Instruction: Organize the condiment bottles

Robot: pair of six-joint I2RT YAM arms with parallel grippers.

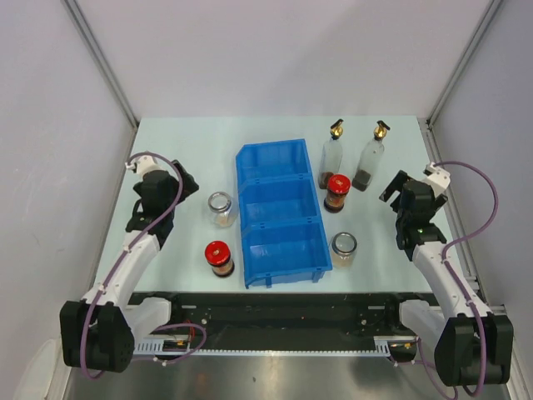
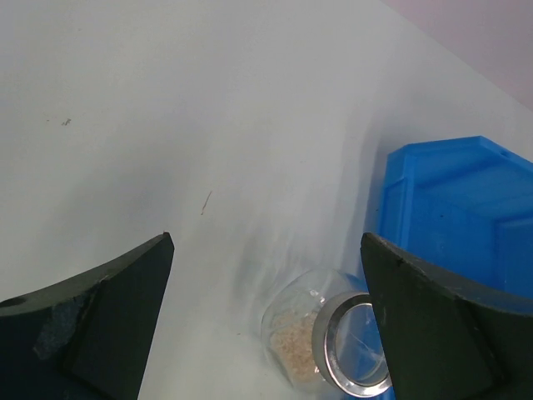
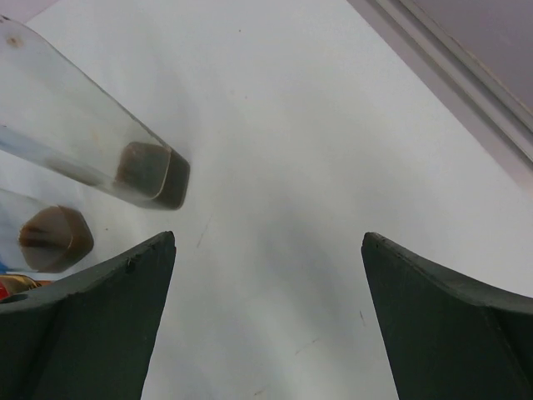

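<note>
My right gripper swings down, back and to its left in the top view to the nearer silver-lidded jar next. Its fingers then lower around the jar's lid.
Two tall clear bottles with gold spouts stand right of the blue bin. A red-lidded brown jar stands beside them; another stands left of the bin. One silver-lidded clear jar is left of the bin, one right. My left gripper is open; in the left wrist view the silver-lidded jar lies below the jaws. My right gripper is open and empty; in the right wrist view both tall bottles' bases show at left.
The bin has three empty compartments and stands mid-table; its corner shows in the left wrist view. White walls enclose the table on the left, back and right. A black rail runs along the near edge.
</note>
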